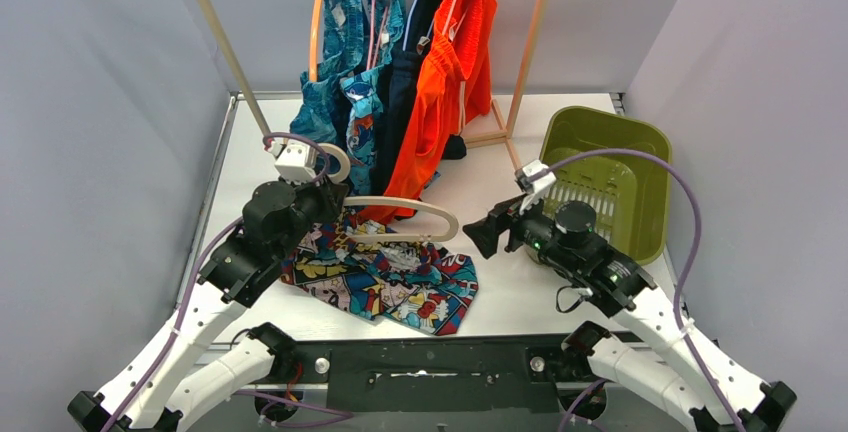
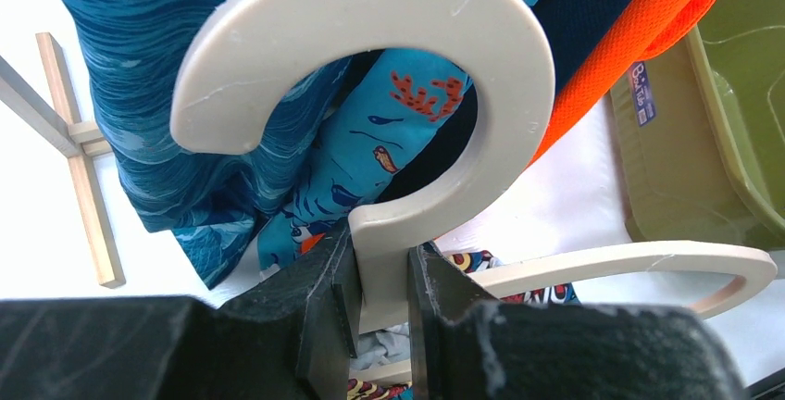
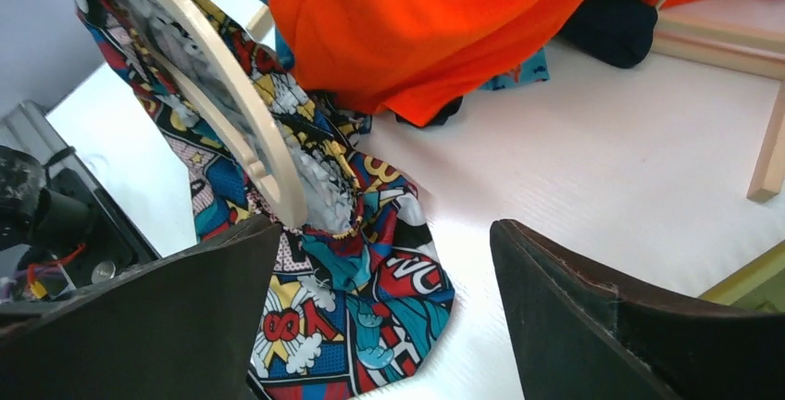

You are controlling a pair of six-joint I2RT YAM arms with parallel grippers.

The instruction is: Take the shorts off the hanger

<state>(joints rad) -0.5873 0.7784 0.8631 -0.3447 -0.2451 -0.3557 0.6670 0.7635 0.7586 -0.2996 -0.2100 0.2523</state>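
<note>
The hanger's bare rounded end sticks out just to the gripper's left in the top view. My right gripper slides toward that end next and closes there.
My left gripper [image 1: 338,197] [image 2: 381,298] is shut on the neck of a cream hanger [image 1: 420,206] [image 2: 500,67], just below its hook. The hanger is held well above the table. Multicolour comic-print shorts [image 1: 400,287] [image 3: 370,280] lie mostly spread on the table beneath it, with their waist open. My right gripper [image 1: 485,235] [image 3: 384,233] stands open just right of the hanger's right end, with nothing between its fingers. Orange-red shorts [image 1: 450,72], navy shorts [image 1: 405,92], turquoise cartoon-print shorts [image 1: 365,112] and teal leaf-print shorts [image 1: 335,42] hang on the rail behind.
A wooden clothes rack [image 1: 530,42] stands at the back, its foot [image 3: 768,141] on the table to my right. An olive-green basket [image 1: 640,152] sits at the right, behind the right arm. Grey walls close both sides.
</note>
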